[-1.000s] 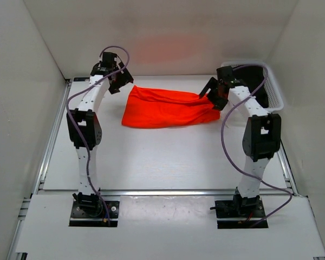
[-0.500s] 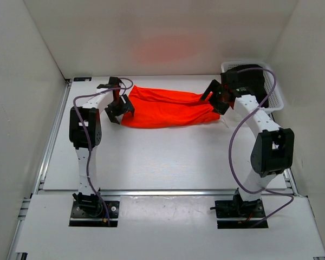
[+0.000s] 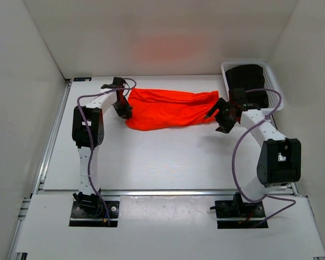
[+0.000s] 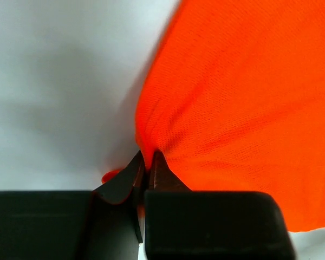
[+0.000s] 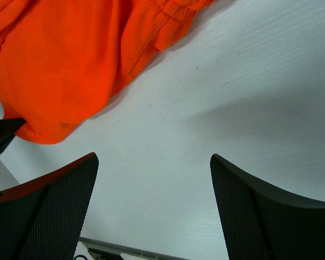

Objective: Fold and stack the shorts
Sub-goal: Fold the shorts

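The shorts (image 3: pixel 170 108) lie far back, so my left gripper next needs to pull the pinched fold of the shorts back toward the metal bar onto the bare near tabletop and release it.
The neon-orange shorts (image 3: pixel 170 108) lie crumpled across the back of the white table, stretching left to right. My left gripper (image 3: pixel 124 110) is at their left end and is shut on a pinch of the orange fabric (image 4: pixel 227 108), which bunches into a fold right at the fingertips (image 4: pixel 158 168). My right gripper (image 3: pixel 219 116) hovers off the shorts' right end with its fingers wide apart over bare table. In the right wrist view the shorts (image 5: pixel 70 65) fill the upper left, clear of both fingers (image 5: pixel 54 206).
A white basket (image 3: pixel 273 81) holding dark clothing (image 3: pixel 249 78) stands at the back right corner, just behind my right arm. White walls close in the table on three sides. A metal rail (image 3: pixel 162 191) runs along the near edge.
My left gripper came down onto the shorts' left end and shut on the fabric. My right gripper moved off the right end and drew back toward the near right.
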Robot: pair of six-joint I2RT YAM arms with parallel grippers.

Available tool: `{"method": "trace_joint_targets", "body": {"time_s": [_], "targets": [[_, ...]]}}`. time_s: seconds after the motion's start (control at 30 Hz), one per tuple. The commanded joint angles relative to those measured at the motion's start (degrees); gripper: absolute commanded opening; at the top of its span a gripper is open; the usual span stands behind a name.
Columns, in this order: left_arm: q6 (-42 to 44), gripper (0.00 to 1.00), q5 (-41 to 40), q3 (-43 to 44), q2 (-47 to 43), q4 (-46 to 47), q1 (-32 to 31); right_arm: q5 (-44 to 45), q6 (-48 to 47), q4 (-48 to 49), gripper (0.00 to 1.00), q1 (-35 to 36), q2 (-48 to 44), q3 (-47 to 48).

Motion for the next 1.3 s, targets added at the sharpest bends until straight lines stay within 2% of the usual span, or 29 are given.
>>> {"method": "trace_joint_targets", "body": {"time_s": [0.0, 0.13, 0.33, 0.53, 0.63, 0.77, 0.8, 0.83, 0.87, 0.93, 1.07, 1.27], "targets": [[-2.4, 0.1, -2.8, -6.5, -9.2, -1.5, 2.1, -1.8, -0.2, 1.1, 0.88, -0.5, -4.3, -2.8], [-1.6, 0.1, -4.6, -9.2, -13.4, -1.0, 2.9, -3.1, -0.2, 5.9, 0.88, -0.5, -1.0, -2.4], [0.1, 0.1, -5.1, -13.5, -17.9, -1.0, 5.0, -3.0, 1.0, 13.4, 0.9, -0.5, 11.6, 2.4], [1.9, 0.1, -4.3, -13.5, -17.9, -1.0, 5.8, -3.7, 2.8, 19.2, 0.86, 1.3, 20.8, 7.6], [2.5, 0.1, -3.8, -13.5, -17.9, -1.0, 6.3, -4.4, 4.1, 23.8, 0.77, 1.9, 23.6, 8.7], [3.1, 0.1, -3.8, -13.5, -17.4, -1.6, 7.0, -2.7, 4.8, 21.3, 0.38, 3.8, 25.5, 10.8], [3.1, 0.1, -3.8, -13.5, -17.4, -1.6, 7.6, -1.6, 4.8, 20.7, 0.21, 5.0, 24.2, 10.8], [3.1, 0.1, -3.8, -14.1, -18.0, -1.6, 7.6, 1.0, 4.8, 19.2, 0.15, 5.6, 23.4, 10.8], [3.6, 0.1, -3.8, -14.1, -18.6, -1.6, 8.2, 2.2, 3.9, 18.2, 0.05, 6.3, 22.7, 10.8], [3.6, 0.1, -3.8, -14.9, -19.6, -2.1, 8.2, 4.7, 2.6, 14.2, 0.0, 7.7, 20.1, 10.8], [4.2, 0.1, -5.1, -18.9, -23.3, -2.1, 8.2, 7.3, 0.9, 8.3, 0.0, 8.2, 14.6, 7.2], [2.6, 0.1, -4.5, -32.3, -33.4, -2.1, 8.2, 10.7, 0.9, 4.7, 0.0, 8.7, -1.1, -8.0]]}}
